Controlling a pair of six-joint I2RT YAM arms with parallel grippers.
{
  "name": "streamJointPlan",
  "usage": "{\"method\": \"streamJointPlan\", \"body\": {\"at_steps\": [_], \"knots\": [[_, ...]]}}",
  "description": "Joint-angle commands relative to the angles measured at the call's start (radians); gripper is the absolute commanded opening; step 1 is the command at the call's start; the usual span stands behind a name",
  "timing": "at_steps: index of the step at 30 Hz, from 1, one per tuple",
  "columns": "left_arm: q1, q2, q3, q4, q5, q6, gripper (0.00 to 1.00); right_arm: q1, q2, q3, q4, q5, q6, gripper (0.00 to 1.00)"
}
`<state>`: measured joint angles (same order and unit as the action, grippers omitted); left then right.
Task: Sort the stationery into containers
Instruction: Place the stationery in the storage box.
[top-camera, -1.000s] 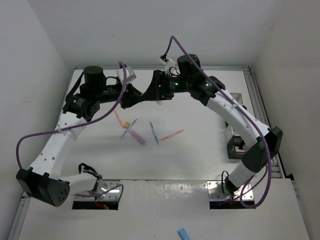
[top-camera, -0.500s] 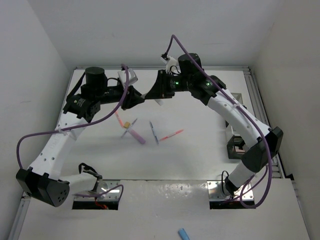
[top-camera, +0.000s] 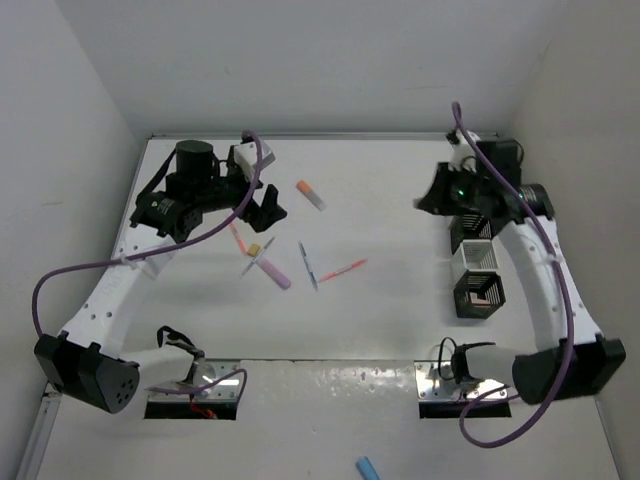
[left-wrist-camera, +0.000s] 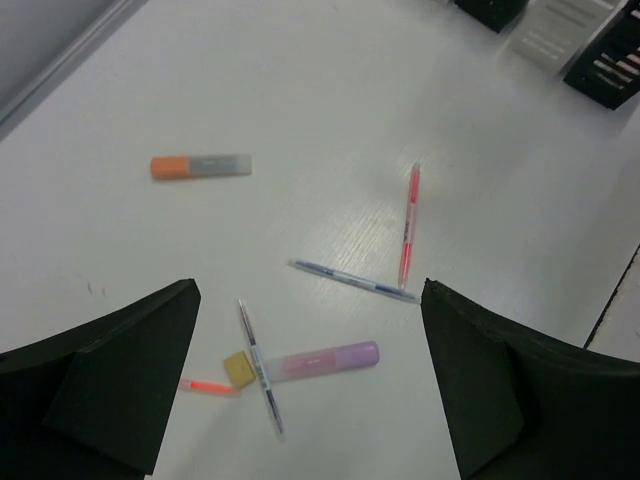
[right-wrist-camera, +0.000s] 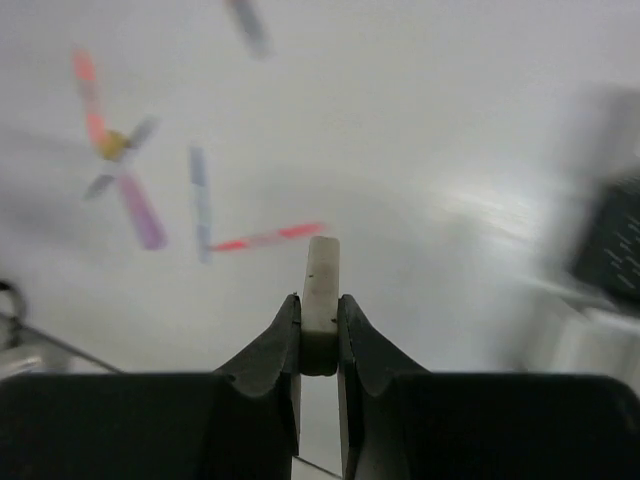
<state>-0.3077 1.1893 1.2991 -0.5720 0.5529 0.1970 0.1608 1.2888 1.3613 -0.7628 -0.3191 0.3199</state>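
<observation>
My right gripper should move back and to the right in the top view, over the white mesh box, to release the eraser block, because that box is open.
My right gripper is shut on a small white eraser block that stands upright between its fingers. In the top view this gripper hangs just left of the row of containers: white and black mesh boxes. My left gripper is open and holds nothing. Below it lie a purple marker, a tan eraser, a thin pen, a blue pen, a red pen and an orange marker.
The loose stationery is gathered left of the table's middle, with the orange marker farther back. The containers stand along the right edge. A metal rail borders the table at the right. The right wrist view is motion-blurred.
The right arm has swung from the back centre to the right, beside the containers, shut on the white eraser. The left gripper has opened and stayed about where it was. The orange marker now lies uncovered.
</observation>
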Motion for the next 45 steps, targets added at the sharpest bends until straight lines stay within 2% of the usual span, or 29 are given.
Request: {"method": "streamJointPlan", "body": {"at_steps": [1,2,5,8,11,18,19,20,23,26,28,32,33,36,42,45], "knots": [[0.001,0.024,-0.038,0.012,-0.083,-0.016,1.0,-0.136,-0.127,-0.132,-0.159,0.161,-0.255,0.0],[-0.002,0.038,-0.04,0.011,-0.106,-0.018,1.0,-0.229,-0.149,-0.19,-0.168,0.175,-0.281,0.0],[-0.008,0.108,-0.02,-0.014,-0.157,-0.013,1.0,-0.36,-0.184,-0.276,-0.156,0.204,-0.352,0.0],[-0.014,0.158,-0.014,-0.02,-0.168,-0.004,1.0,-0.443,-0.174,-0.332,-0.138,0.206,-0.355,0.0],[-0.033,0.179,-0.012,-0.034,-0.176,0.021,1.0,-0.475,-0.145,-0.361,-0.092,0.23,-0.348,0.0],[-0.047,0.176,-0.092,-0.002,-0.26,0.039,1.0,-0.488,-0.048,-0.364,-0.033,0.258,-0.328,0.02],[-0.05,0.181,-0.104,-0.005,-0.271,0.044,1.0,-0.488,-0.025,-0.36,-0.03,0.261,-0.328,0.08],[-0.05,0.185,-0.109,-0.006,-0.283,0.057,1.0,-0.489,-0.014,-0.355,-0.018,0.259,-0.328,0.17],[-0.048,0.213,-0.141,0.009,-0.309,0.074,1.0,-0.488,0.015,-0.337,-0.017,0.253,-0.328,0.33],[-0.051,0.23,-0.176,0.047,-0.308,0.093,0.99,-0.484,0.033,-0.314,-0.023,0.253,-0.288,0.43],[-0.054,0.243,-0.195,0.069,-0.309,0.102,0.93,-0.484,0.035,-0.283,-0.041,0.247,-0.277,0.46],[-0.056,0.293,-0.218,0.115,-0.311,0.098,0.76,-0.478,0.0,-0.239,-0.104,0.192,-0.262,0.47],[-0.057,0.299,-0.233,0.148,-0.317,0.096,0.69,-0.474,-0.011,-0.231,-0.107,0.177,-0.254,0.47],[-0.077,0.346,-0.238,0.188,-0.34,0.078,0.62,-0.431,-0.04,-0.241,-0.128,0.166,-0.248,0.47],[-0.084,0.466,-0.184,0.207,-0.501,0.009,0.63,-0.357,-0.065,-0.28,-0.116,0.199,-0.236,0.47],[-0.047,0.507,-0.152,0.184,-0.53,-0.016,0.63,-0.345,-0.066,-0.281,-0.113,0.201,-0.229,0.47]]}}
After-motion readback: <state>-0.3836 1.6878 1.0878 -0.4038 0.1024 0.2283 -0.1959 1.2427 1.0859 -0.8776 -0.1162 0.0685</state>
